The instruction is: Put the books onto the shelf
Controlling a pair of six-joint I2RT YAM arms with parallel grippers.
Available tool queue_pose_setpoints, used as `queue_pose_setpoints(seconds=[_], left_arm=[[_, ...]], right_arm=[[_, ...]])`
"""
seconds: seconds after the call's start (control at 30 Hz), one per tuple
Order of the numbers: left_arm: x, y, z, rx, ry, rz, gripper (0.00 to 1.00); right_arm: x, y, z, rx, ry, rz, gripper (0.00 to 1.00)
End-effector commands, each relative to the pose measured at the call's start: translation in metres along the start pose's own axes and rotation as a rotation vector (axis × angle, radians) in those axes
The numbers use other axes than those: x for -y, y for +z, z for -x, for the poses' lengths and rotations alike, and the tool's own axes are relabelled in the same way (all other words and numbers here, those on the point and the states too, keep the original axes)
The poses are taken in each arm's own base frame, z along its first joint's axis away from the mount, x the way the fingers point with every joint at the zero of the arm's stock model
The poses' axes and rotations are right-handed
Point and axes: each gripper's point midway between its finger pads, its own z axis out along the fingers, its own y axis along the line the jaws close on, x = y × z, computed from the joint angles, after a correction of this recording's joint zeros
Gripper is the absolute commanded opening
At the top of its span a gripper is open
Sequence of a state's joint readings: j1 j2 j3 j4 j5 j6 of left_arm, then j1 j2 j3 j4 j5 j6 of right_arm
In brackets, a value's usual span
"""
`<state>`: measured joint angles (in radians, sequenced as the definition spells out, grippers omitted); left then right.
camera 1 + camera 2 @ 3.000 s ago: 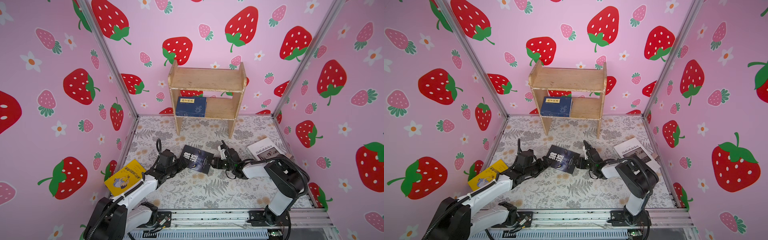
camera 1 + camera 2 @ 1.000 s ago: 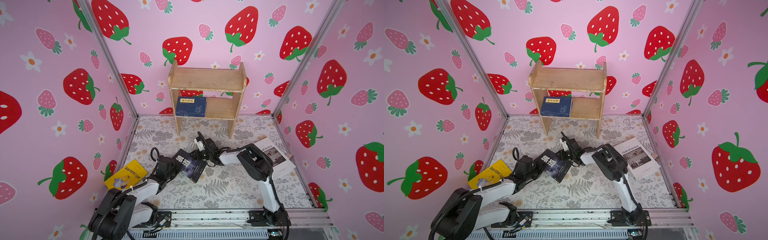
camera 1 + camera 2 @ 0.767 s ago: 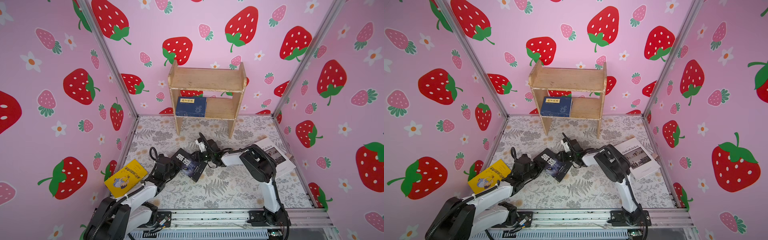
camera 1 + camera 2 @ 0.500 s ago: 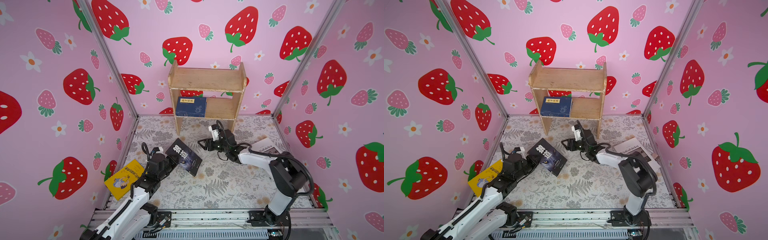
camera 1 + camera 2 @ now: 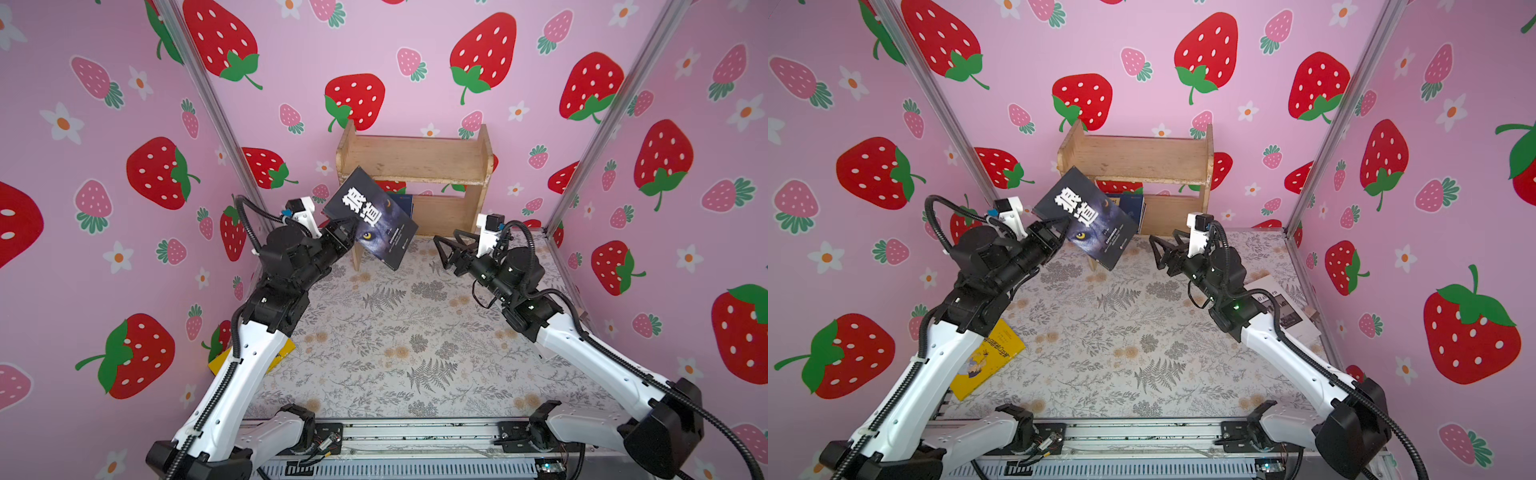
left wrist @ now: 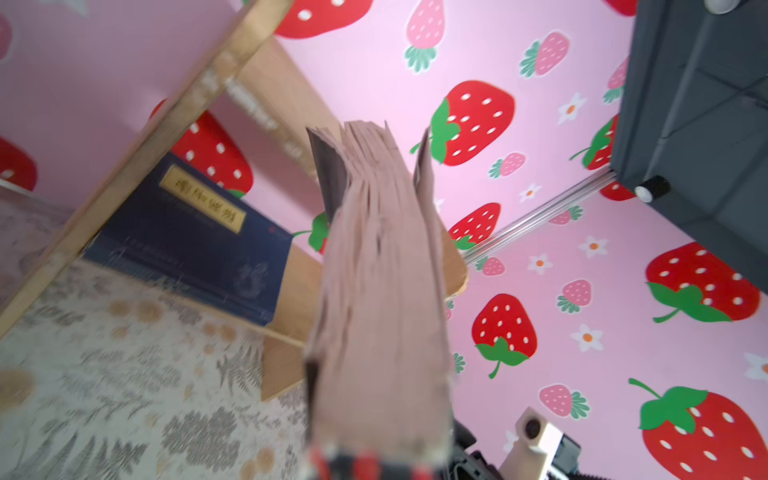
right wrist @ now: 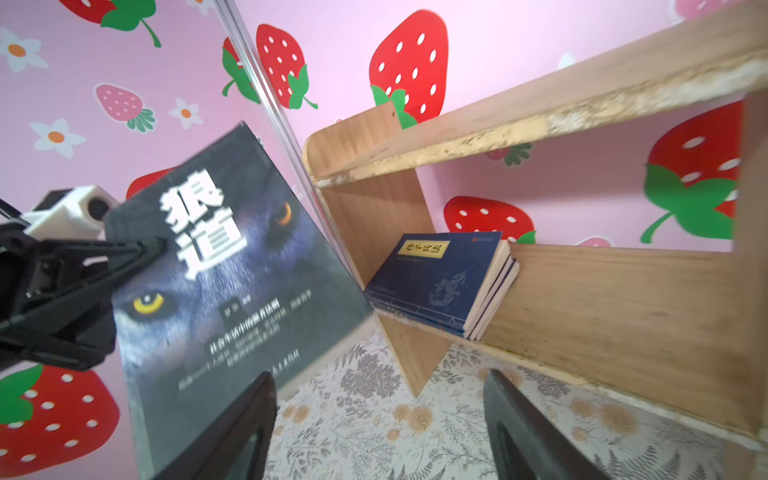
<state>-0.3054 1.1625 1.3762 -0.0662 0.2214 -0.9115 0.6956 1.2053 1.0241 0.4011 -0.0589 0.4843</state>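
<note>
Next, my left gripper lifts the black book (image 5: pixel 374 220) up and outward onto the shelf's empty upper level above the navy books and lets go of it.
My left gripper (image 5: pixel 347 226) (image 5: pixel 1059 228) is shut on a corner of the black book (image 5: pixel 374 220) (image 5: pixel 1088 220) (image 7: pixel 232 282) with white characters. It holds the book tilted in the air in front of the left side of the light-wood shelf (image 5: pixel 415 158) (image 5: pixel 1142 158) (image 7: pixel 540 116). The book's page edge (image 6: pixel 374 291) fills the left wrist view. My right gripper (image 5: pixel 446 245) (image 5: pixel 1163 245) (image 7: pixel 380 380) is open and empty, just right of the book and apart from it. Navy books (image 5: pixel 1129 205) (image 7: pixel 444 278) (image 6: pixel 187 232) lie on the lower tier.
A yellow book (image 5: pixel 988 357) lies on the patterned floor at the left, partly under my left arm. A white book (image 5: pixel 1283 307) lies at the right wall behind my right arm. Pink walls close in on three sides.
My left gripper has lifted the black book off the floor and up towards the shelf. My right gripper has opened, left the book and drawn back to the right.
</note>
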Motion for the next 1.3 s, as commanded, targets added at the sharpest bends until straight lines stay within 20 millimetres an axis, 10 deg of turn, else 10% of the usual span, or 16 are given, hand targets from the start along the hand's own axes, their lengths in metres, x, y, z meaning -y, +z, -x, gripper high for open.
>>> queue_pose_setpoints(seconds=[0.0, 0.2, 0.53, 1.0, 1.27], left_arm=[[0.071, -0.001, 0.054, 0.147, 0.079, -0.208, 0.00], [0.083, 0.029, 0.095, 0.290, 0.023, -0.273, 0.00], [0.047, 0.104, 0.135, 0.377, -0.149, -0.295, 0.00], [0.002, 0.162, 0.114, 0.334, -0.227, -0.184, 0.00], [-0.006, 0.161, 0.101, 0.289, -0.206, -0.096, 0.26]], right_arm=[[0.013, -0.010, 0.009, 0.038, -0.047, -0.082, 0.81], [0.014, -0.008, 0.009, 0.050, -0.048, -0.084, 0.81], [0.010, -0.002, 0.017, 0.099, -0.035, -0.056, 0.80], [0.018, 0.008, 0.009, 0.096, -0.041, -0.086, 0.80], [0.010, 0.032, 0.043, 0.307, -0.115, -0.039, 0.83]])
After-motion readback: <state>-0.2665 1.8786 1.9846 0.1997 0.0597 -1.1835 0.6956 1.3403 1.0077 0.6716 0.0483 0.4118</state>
